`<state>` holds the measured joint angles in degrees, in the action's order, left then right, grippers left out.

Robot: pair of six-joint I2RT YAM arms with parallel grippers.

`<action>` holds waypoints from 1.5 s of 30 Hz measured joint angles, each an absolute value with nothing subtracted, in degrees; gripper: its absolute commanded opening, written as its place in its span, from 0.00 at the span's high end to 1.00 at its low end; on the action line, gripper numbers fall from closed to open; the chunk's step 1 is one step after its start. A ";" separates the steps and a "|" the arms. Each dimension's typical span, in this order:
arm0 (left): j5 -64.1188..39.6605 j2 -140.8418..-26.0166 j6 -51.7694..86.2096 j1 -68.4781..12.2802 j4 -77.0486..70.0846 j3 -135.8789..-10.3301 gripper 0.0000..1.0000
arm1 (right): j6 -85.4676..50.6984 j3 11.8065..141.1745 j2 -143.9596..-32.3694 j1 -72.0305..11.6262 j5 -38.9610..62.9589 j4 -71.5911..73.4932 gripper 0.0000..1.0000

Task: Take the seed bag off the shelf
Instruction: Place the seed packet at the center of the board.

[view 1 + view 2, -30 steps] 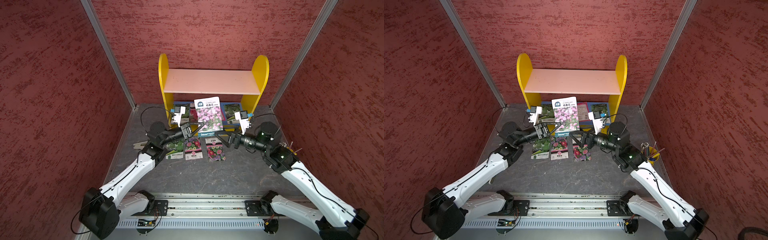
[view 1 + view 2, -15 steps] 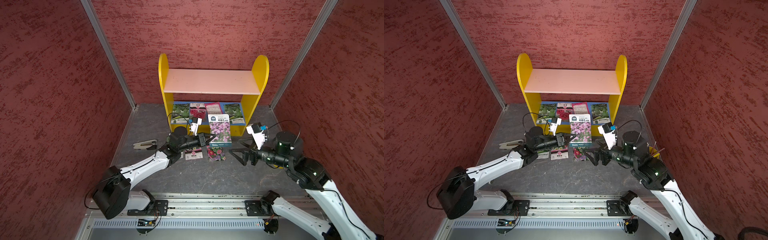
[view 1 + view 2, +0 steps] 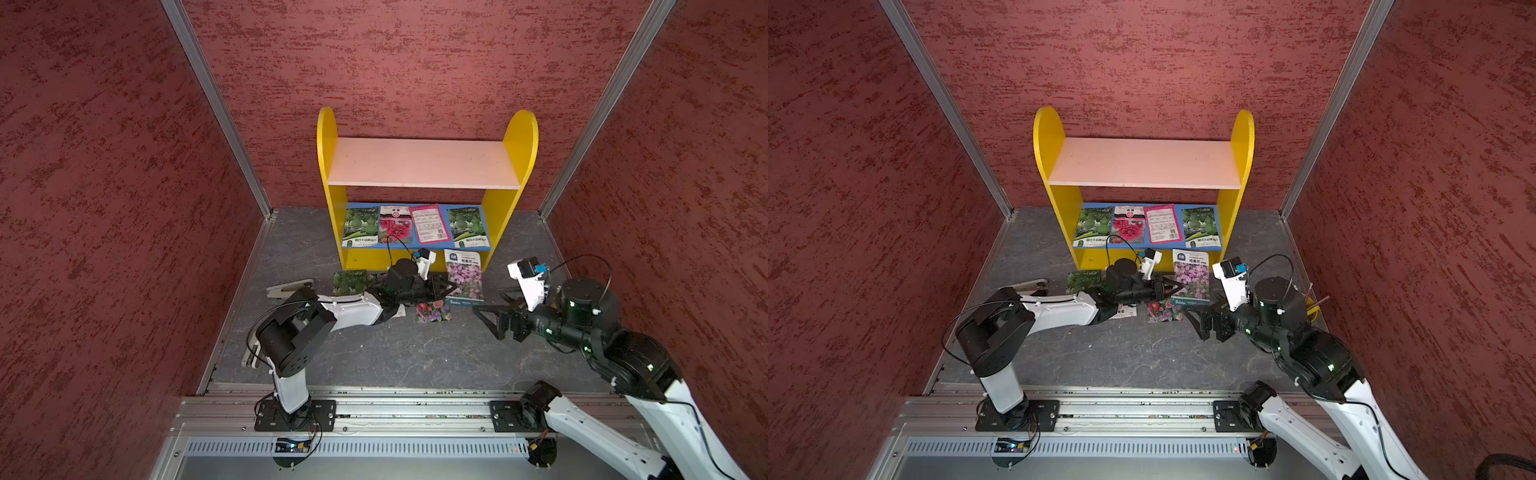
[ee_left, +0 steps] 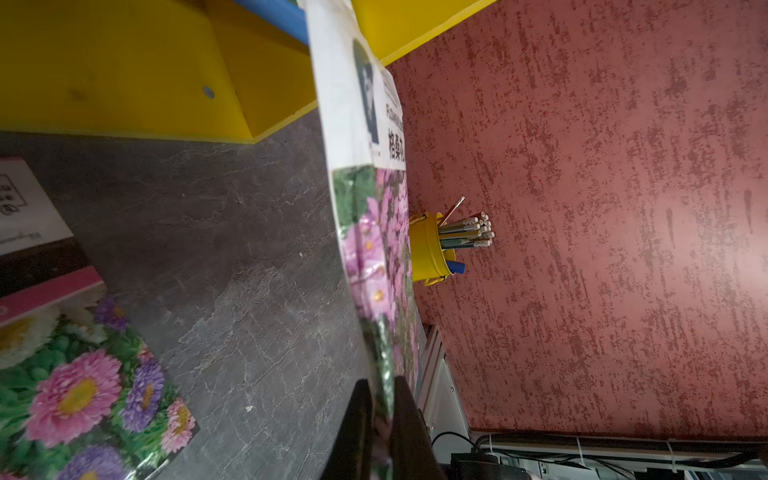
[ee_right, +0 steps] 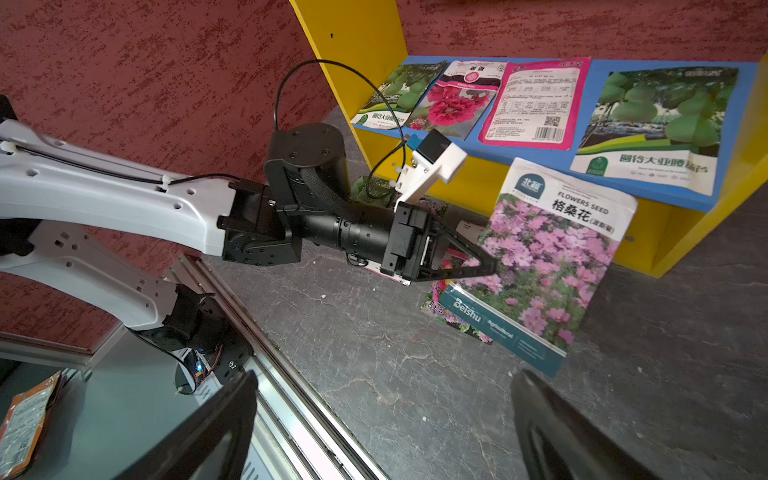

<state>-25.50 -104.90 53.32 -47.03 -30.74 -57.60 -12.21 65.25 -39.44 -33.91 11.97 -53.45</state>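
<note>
The left gripper, already off the shelf, brings the bag [image 3: 464, 277] down toward the pencil cup next. It then lets go of the bag's edge, since bare floor lies below the gripper there.
The seed bag [image 3: 464, 277] [image 3: 1192, 277] is white-topped with pink flowers and a teal bottom band. It is off the shelf [image 3: 419, 164] [image 3: 1142, 162], just in front of the shelf's right half and low over the floor. My left gripper [image 3: 451, 286] [image 3: 1177, 286] [image 5: 490, 266] is shut on the bag's left edge. In the left wrist view the bag [image 4: 374, 249] runs edge-on out of the pinched left gripper [image 4: 380, 386]. My right gripper [image 3: 486, 322] [image 3: 1194, 324] [image 5: 384, 378] is wide open and holds nothing. It sits to the right of the bag and nearer the front.
Several seed packets [image 3: 395, 224] [image 5: 536, 99] lie on the shelf's blue lower board [image 5: 590, 68]. A green packet [image 3: 349, 282] and a flower packet [image 3: 433, 311] lie on the floor. A yellow pencil cup [image 4: 428, 249] stands at the right wall. Red walls close three sides.
My left gripper has carried the seed bag from the shelf front down and to the right, toward the floor. The right arm has pulled back to the right, jaws staying open.
</note>
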 measured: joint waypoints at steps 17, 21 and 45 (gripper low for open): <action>-19.99 -120.88 58.67 -52.80 -21.34 -72.77 1.00 | -12.43 60.82 -37.50 -33.91 7.84 -53.69 0.02; -17.58 -121.19 58.85 -53.23 -17.72 -74.32 1.00 | -12.60 60.20 -37.45 -33.91 7.64 -53.58 0.02; -13.13 -126.87 59.42 -53.21 -5.87 -84.66 0.62 | -13.08 58.22 -36.21 -33.91 7.20 -53.43 0.01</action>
